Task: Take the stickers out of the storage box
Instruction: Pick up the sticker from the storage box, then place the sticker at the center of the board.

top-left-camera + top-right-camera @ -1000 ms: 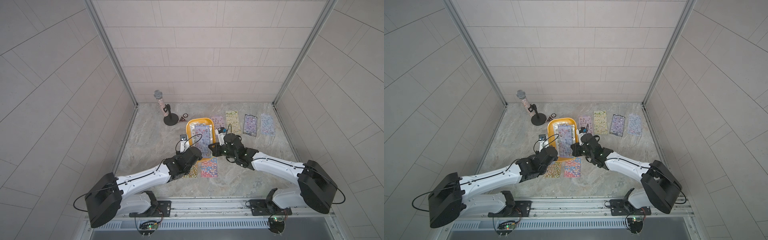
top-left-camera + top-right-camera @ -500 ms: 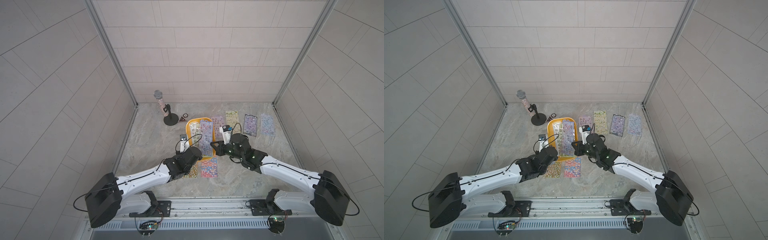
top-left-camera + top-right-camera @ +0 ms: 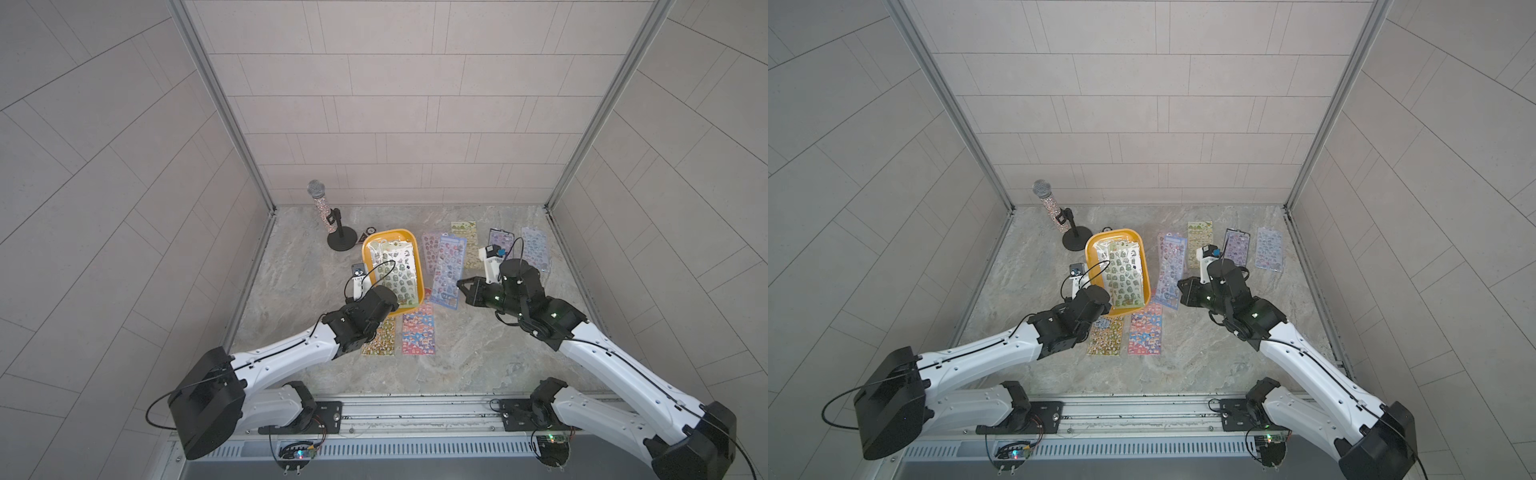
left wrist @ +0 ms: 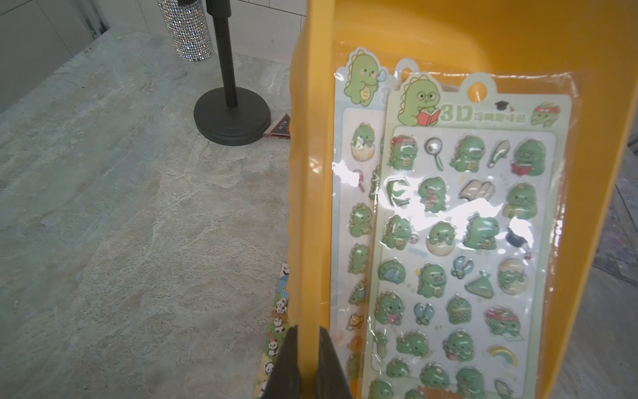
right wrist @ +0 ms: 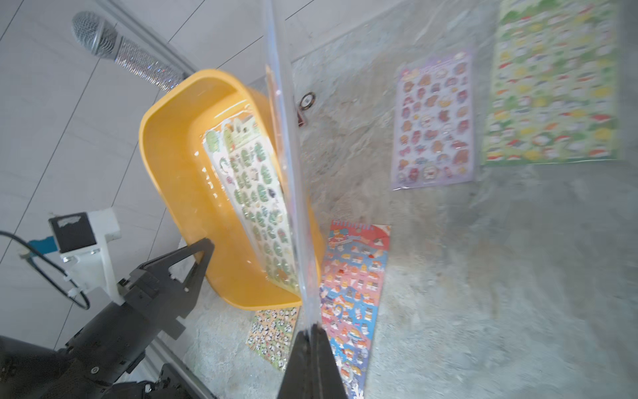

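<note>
The right gripper draws back, lowers the sheet flat and releases it next. Bare tabletop (image 3: 456, 328) (image 5: 422, 322) beside the red-blue sticker lies below the gripper and back from it.
The yellow-orange storage box (image 3: 366, 257) (image 3: 1090, 259) stands left of centre and looks tipped. My left gripper (image 4: 308, 331) is shut on its long side wall (image 4: 307, 172) near the front corner. Two green dinosaur stickers (image 4: 466, 241) (image 3: 397, 274) lie inside it. My right gripper (image 3: 460, 284) (image 5: 312, 328) is shut on a blue sticker sheet (image 3: 446, 270) (image 3: 1169, 270), held just right of the box above the table. That sheet shows edge-on in the right wrist view. Several other stickers lie flat on the table: pink (image 5: 433, 121), yellow-green (image 3: 467, 245), purple (image 3: 500, 241), lilac (image 3: 536, 249), panda (image 3: 378, 343) and red-blue (image 3: 417, 334).
A glittery microphone (image 3: 322, 203) on a black stand (image 3: 341, 241) rises at the back left of the box. A small triangle and a round badge (image 3: 370, 230) lie behind the box. Tiled walls close in the left, back and right sides.
My right gripper has moved right, away from the box, carrying the blue sheet out over the table. The left gripper has kept its hold on the box wall.
</note>
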{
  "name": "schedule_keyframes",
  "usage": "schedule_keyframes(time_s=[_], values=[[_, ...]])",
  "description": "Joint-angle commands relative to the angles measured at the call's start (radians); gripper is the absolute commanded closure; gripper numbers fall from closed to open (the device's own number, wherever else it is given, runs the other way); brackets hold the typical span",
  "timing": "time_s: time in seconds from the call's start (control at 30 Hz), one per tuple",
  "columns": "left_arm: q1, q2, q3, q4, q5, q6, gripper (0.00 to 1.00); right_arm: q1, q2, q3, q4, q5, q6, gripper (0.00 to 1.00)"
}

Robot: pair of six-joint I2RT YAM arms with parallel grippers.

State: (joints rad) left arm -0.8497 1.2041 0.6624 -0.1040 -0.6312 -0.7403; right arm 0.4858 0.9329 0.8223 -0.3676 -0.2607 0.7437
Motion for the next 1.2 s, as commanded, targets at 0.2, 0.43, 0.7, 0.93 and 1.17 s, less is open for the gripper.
schedule_keyframes(time_s=[0.2, 0.43, 0.7, 0.93, 1.17], values=[[0.018, -0.046, 0.007, -0.006, -0.021, 0.005, 1.00, -0.243, 0.018, 0.004, -0.373, -0.183, -0.110, 1.00], [0.018, -0.057, -0.001, -0.002, -0.019, 0.002, 1.00, -0.256, 0.174, -0.057, -0.308, -0.246, -0.129, 1.00], [0.018, -0.068, -0.006, 0.002, -0.007, -0.002, 1.00, -0.259, 0.429, -0.046, -0.206, -0.334, -0.136, 1.00], [0.018, -0.095, -0.016, 0.010, -0.004, -0.006, 1.00, -0.258, 0.554, -0.026, -0.208, -0.267, -0.174, 1.00], [0.018, -0.086, -0.015, 0.016, 0.010, -0.011, 1.00, -0.257, 0.601, -0.023, -0.211, -0.193, -0.192, 0.93]])
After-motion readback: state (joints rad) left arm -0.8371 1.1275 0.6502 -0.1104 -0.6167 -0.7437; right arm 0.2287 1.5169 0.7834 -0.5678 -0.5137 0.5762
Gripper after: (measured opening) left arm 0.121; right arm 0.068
